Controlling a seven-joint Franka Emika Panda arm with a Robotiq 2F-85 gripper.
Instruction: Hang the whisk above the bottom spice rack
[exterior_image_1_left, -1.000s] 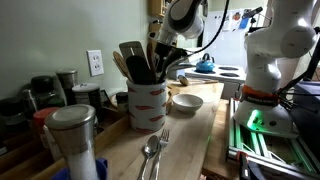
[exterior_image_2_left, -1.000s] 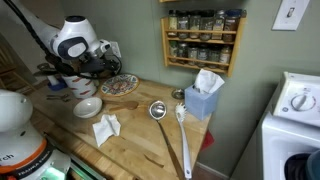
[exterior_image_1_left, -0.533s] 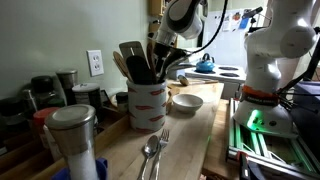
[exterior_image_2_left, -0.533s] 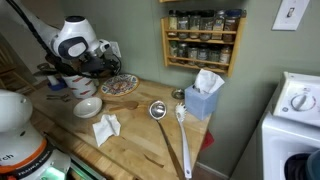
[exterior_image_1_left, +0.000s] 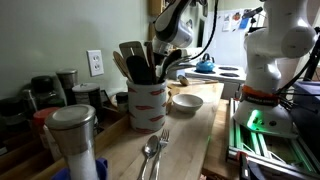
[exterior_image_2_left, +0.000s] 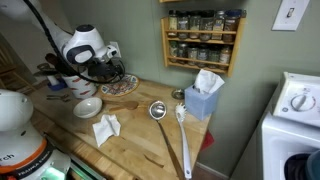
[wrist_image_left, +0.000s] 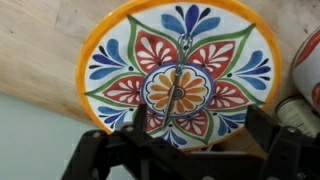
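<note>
My gripper should move down toward the plate next, going slightly left in the wrist view. Then it should close on the whisk's thin handle.
In the wrist view my gripper hangs over a colourful painted plate. Its two dark fingers stand wide apart. A thin metal rod, seemingly part of the whisk, runs between them, nearer the left finger and touching neither. In both exterior views the gripper is just above the plate, beside the utensil crock. The whisk lies on the plate, its wire loops away from the fingers and its handle towards them. The wooden spice rack hangs on the wall to the right, well apart from the gripper.
A white bowl and a crumpled napkin lie near the plate. A ladle, a long white utensil and a tissue box sit below the rack. A fork, a spoon and a steel canister are near the camera.
The arm has shifted a little away from the utensil crock, towards the spice rack side, and slightly down. Nothing else on the counter has moved.
</note>
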